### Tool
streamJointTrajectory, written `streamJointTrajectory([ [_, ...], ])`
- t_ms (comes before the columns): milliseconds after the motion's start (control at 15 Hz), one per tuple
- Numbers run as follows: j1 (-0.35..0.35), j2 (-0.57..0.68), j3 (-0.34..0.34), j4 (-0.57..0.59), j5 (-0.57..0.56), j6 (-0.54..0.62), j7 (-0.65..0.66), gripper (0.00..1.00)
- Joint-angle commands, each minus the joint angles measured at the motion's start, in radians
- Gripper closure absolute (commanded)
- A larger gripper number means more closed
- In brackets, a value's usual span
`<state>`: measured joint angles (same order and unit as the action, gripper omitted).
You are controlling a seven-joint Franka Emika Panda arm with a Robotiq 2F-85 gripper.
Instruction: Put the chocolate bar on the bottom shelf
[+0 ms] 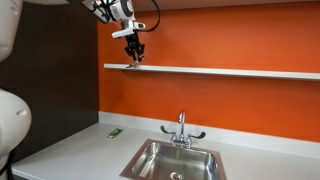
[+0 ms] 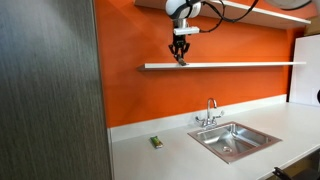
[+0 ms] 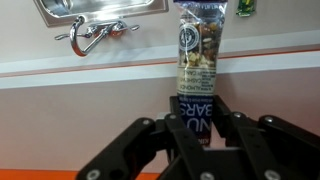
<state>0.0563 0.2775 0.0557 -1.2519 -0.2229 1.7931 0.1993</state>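
Observation:
Next, my gripper first moves the chocolate bar away from my base toward the orange wall, to open over the bottom shelf.
In the wrist view my gripper (image 3: 202,122) is shut on the nut bar (image 3: 197,60), a long wrapped bar with a dark blue lower end and a nut picture, pinched at its blue end. In both exterior views the gripper (image 1: 134,58) (image 2: 181,58) hangs down at a slight tilt just above the bottom shelf (image 1: 240,72) (image 2: 250,66), a long thin white board on the orange wall, near the shelf's end. The bar shows only as a small dark tip at the fingers, at or touching the board.
Below are a grey-white countertop (image 1: 70,150) (image 2: 170,150), a steel sink (image 1: 175,160) (image 2: 232,140) with a chrome tap (image 1: 181,128) (image 2: 211,110) (image 3: 90,33), and a small light-green flat item (image 1: 115,131) (image 2: 156,142) (image 3: 245,8). A second shelf (image 2: 280,15) runs above.

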Motion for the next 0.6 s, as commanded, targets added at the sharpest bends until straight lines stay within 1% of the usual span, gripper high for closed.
streamJointTrajectory([
  [0, 0.017, 0.091, -0.022, 0.15, -0.003, -0.067, -0.051, 0.9],
  [67, 0.017, 0.111, -0.026, 0.176, -0.002, -0.076, -0.057, 0.9],
  [133, 0.002, 0.125, -0.01, 0.192, -0.009, -0.082, -0.061, 0.9],
  [533, -0.004, 0.234, -0.022, 0.328, -0.005, -0.113, -0.089, 0.9],
])
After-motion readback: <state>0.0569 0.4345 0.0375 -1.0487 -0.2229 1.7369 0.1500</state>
